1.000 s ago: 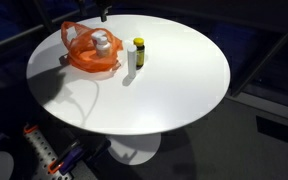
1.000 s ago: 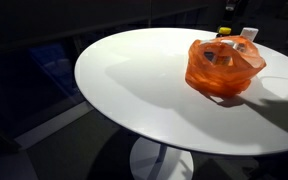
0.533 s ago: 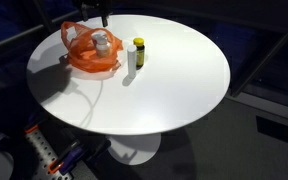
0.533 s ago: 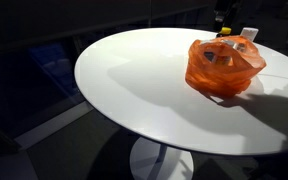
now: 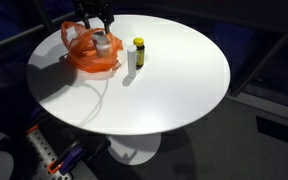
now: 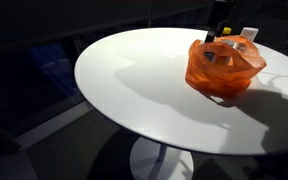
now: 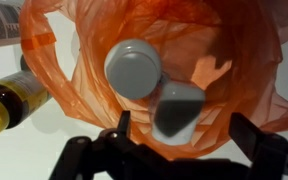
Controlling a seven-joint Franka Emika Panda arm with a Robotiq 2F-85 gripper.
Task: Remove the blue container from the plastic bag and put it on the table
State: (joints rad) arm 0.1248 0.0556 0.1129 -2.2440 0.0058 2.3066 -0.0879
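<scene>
My gripper should next go down into the bag's opening and close on the greyish piece (image 7: 179,108), which is below it with a finger on either side.
An orange plastic bag (image 5: 89,52) lies on the white round table (image 5: 174,85); it also shows in an exterior view (image 6: 224,67). In the wrist view the bag (image 7: 239,50) gapes open. Inside it are a container with a pale round lid (image 7: 134,68) and a second greyish piece (image 7: 179,108) beside it. A bluish patch (image 6: 212,57) shows through the bag wall. My gripper (image 7: 184,135) is open, just above the bag's mouth, with one finger on each side of the greyish piece. It shows in both exterior views (image 5: 94,17) (image 6: 218,18).
A dark bottle with a yellow cap (image 5: 138,50) stands right beside the bag, with a small white object (image 5: 131,60) next to it. The bottle also shows in the wrist view (image 7: 9,105). The table edge curves close behind the bag.
My gripper has come down from above the frame toward the bag's open mouth. The bag and the bottle have not moved.
</scene>
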